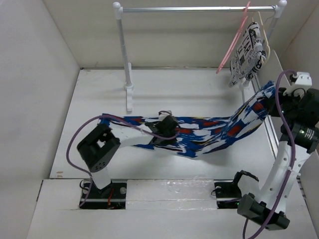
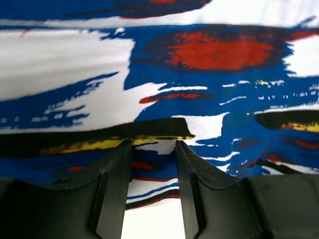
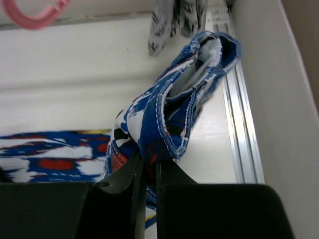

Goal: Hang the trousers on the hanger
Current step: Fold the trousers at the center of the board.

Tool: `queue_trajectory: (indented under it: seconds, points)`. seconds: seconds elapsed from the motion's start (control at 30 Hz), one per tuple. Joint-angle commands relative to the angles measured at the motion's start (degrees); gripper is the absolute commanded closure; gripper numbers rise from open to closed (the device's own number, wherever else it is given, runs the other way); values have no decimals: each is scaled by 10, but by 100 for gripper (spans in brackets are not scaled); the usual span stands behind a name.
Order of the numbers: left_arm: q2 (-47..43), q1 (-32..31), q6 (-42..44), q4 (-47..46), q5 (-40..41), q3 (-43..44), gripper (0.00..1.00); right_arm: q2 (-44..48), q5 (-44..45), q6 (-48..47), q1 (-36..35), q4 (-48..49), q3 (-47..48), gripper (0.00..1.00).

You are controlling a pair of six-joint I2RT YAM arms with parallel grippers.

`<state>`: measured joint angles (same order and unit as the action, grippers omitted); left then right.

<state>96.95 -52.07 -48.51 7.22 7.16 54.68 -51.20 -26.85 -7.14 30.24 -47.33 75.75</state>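
Observation:
The trousers stretch across the table, so next I should move my right gripper to the left in the top view and down onto the opposite end of the trousers to let go.
The trousers (image 1: 209, 132), blue with white, red, black and yellow splashes, lie stretched across the table from left to right. Their right end is lifted off the table. My right gripper (image 1: 273, 102) is shut on that bunched end (image 3: 174, 114), with its tips (image 3: 148, 162) pinching the hem. My left gripper (image 1: 167, 130) sits over the middle of the trousers. Its jaws are apart (image 2: 153, 144), with flat cloth (image 2: 199, 50) under and beyond the tips. The pink hanger (image 1: 233, 42) hangs tilted on the rail at the back right. A curved piece of it shows in the right wrist view (image 3: 35, 15).
A white garment with black print (image 1: 247, 50) hangs on a cream hanger beside the pink one; it also shows in the right wrist view (image 3: 174, 17). The rail (image 1: 189, 9) stands on a white post (image 1: 124, 55). An aluminium track (image 3: 244, 139) runs along the right wall.

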Motion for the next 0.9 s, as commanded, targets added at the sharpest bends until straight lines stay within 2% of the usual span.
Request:
queue_trajectory:
  seconds: [0.0, 0.03, 0.17, 0.27, 0.33, 0.43, 0.47, 0.57, 0.6, 0.63, 0.67, 0.7, 0.73, 0.77, 0.8, 0.87]
  points:
    - [66, -67, -36, 22, -36, 80, 65, -5, 22, -10, -34, -11, 119, 100]
    - [77, -92, -39, 29, -35, 96, 65, -7, 18, -5, -45, -12, 155, 100]
    - [125, -122, -41, 36, -40, 141, 65, -15, 27, -1, -87, -18, 217, 100]
    - [131, -122, -41, 41, -45, 156, 65, -33, 15, -6, -110, -26, 247, 100]
    - [119, -122, -34, 69, -15, 168, 65, -43, 8, 0, -134, -19, 254, 100]
    - [48, -92, -8, 96, 25, 159, 63, -48, 31, 26, -224, 13, 245, 100]
    - [21, -77, -1, 103, 34, 153, 62, -49, 47, 32, -283, 21, 242, 100]
    - [-100, 11, 29, 119, 44, 113, 59, -59, 116, 51, -373, 47, 230, 100]
    - [-135, 69, 45, 123, 41, 92, 58, -65, 151, 54, -434, 60, 229, 100]
    - [-223, 139, 61, 126, 23, 73, 57, -79, 222, 62, -502, 72, 219, 100]
    - [-224, 140, 61, 126, 22, 62, 57, -80, 223, 62, -538, 72, 219, 100]
    - [-251, 214, 79, 126, -3, 53, 56, -85, 246, 63, -572, 79, 216, 100]
    - [-295, 251, 89, 125, -18, 43, 56, -93, 265, 64, -608, 88, 213, 100]
    - [-311, 287, 97, 125, -31, 30, 55, -113, 329, 63, -641, 100, 213, 100]
    - [-323, 352, 113, 127, -60, 24, 53, -125, 350, 64, -701, 103, 215, 100]
    - [-342, 406, 123, 134, -92, 17, 53, -177, 392, 60, -741, 110, 236, 100]
